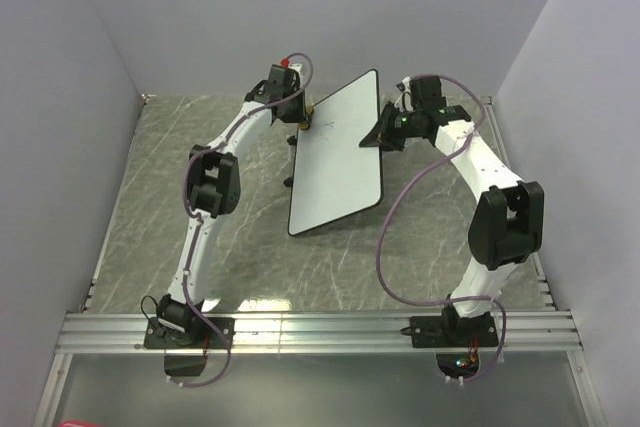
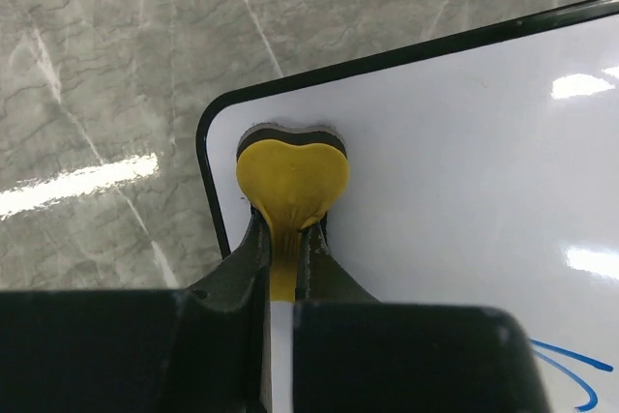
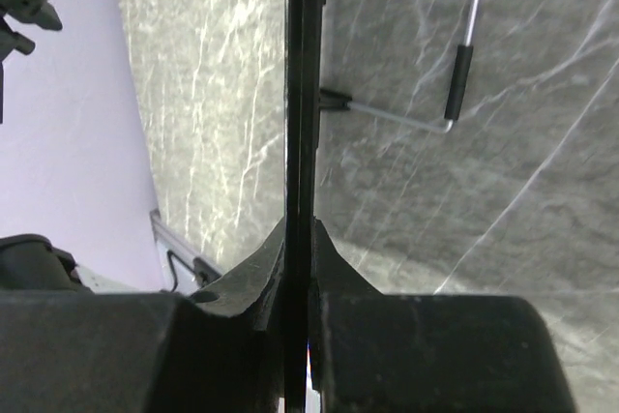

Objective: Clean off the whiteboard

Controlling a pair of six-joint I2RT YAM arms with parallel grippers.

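My right gripper shifts the whiteboard's gripped black rim (image 1: pixel 381 152) (image 3: pixel 300 202) to the left in the top view next and releases it, as the whiteboard lies that way.
The whiteboard (image 1: pixel 338 162) is a white board with a thin black rim, propped at a tilt in mid-table. Its far left corner (image 2: pixel 218 118) shows in the left wrist view, with a blue scribble (image 2: pixel 571 374) lower right. My left gripper (image 2: pixel 287 231) is shut on a small yellow eraser (image 2: pixel 290 173), which presses on the board just inside that corner. My right gripper (image 3: pixel 300 231) is shut on the board's right edge (image 3: pixel 302 94), seen edge-on. In the top view the left gripper (image 1: pixel 303 120) and right gripper (image 1: pixel 376 137) flank the board's far end.
The grey marbled table (image 1: pixel 200 147) is walled at the back and on both sides. An aluminium rail (image 1: pixel 320 329) carries both arm bases at the near edge. A bent wire stand leg (image 3: pixel 456 84) with a black sleeve sticks out behind the board.
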